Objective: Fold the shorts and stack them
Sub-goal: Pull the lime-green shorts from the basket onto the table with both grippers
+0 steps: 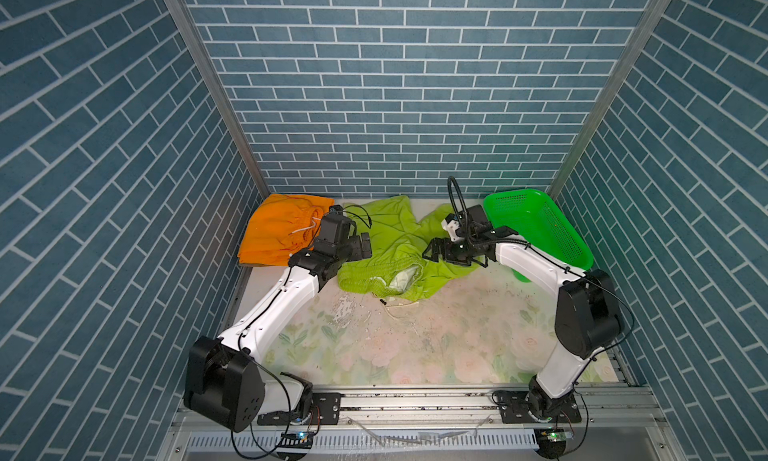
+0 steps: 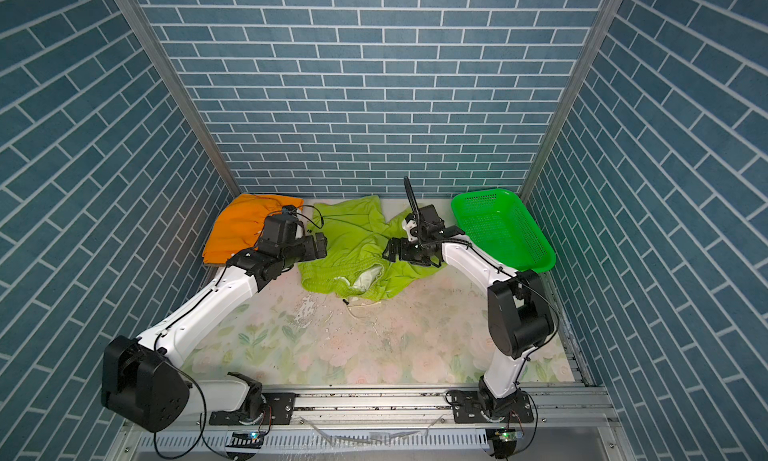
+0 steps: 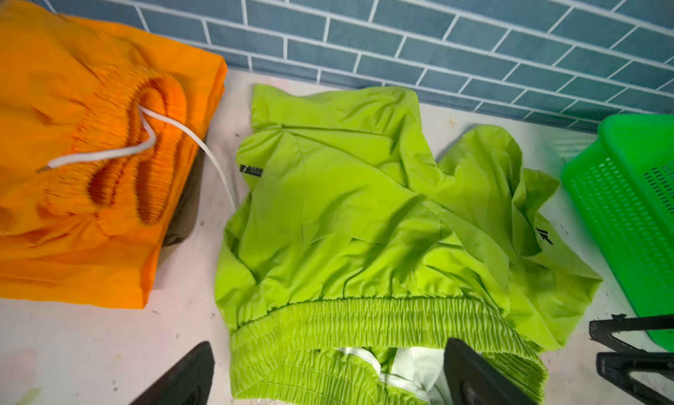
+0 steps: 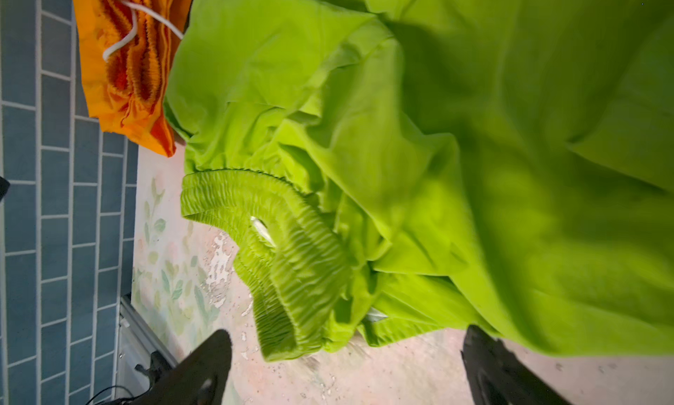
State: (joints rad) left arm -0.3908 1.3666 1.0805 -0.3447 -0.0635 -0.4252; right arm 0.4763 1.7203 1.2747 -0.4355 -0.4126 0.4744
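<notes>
The left gripper will next turn sideways toward the basket and go down onto the end of the green shorts' waistband by the right gripper, because the gathered waistband bunches into a fold there.
The lime green shorts (image 1: 390, 247) (image 2: 357, 251) lie crumpled at the middle back of the table, with the gathered waistband (image 3: 364, 312) toward the front. Folded orange shorts (image 1: 278, 230) (image 3: 91, 166) with a white drawstring rest at the back left, and a dull brown cloth edge (image 3: 182, 217) peeks from beneath them. My left gripper (image 1: 365, 245) (image 3: 330, 348) hangs open over the waistband's left part. My right gripper (image 1: 429, 253) (image 4: 348, 334) is open just above the green shorts' right side, and no cloth sits between its fingers.
A green perforated plastic basket (image 1: 536, 226) (image 3: 627, 209) sits tilted in the back right corner, close to the right arm. A loose pale cord (image 1: 395, 311) lies on the floral table cover in front of the green shorts. Blue brick walls close in three sides.
</notes>
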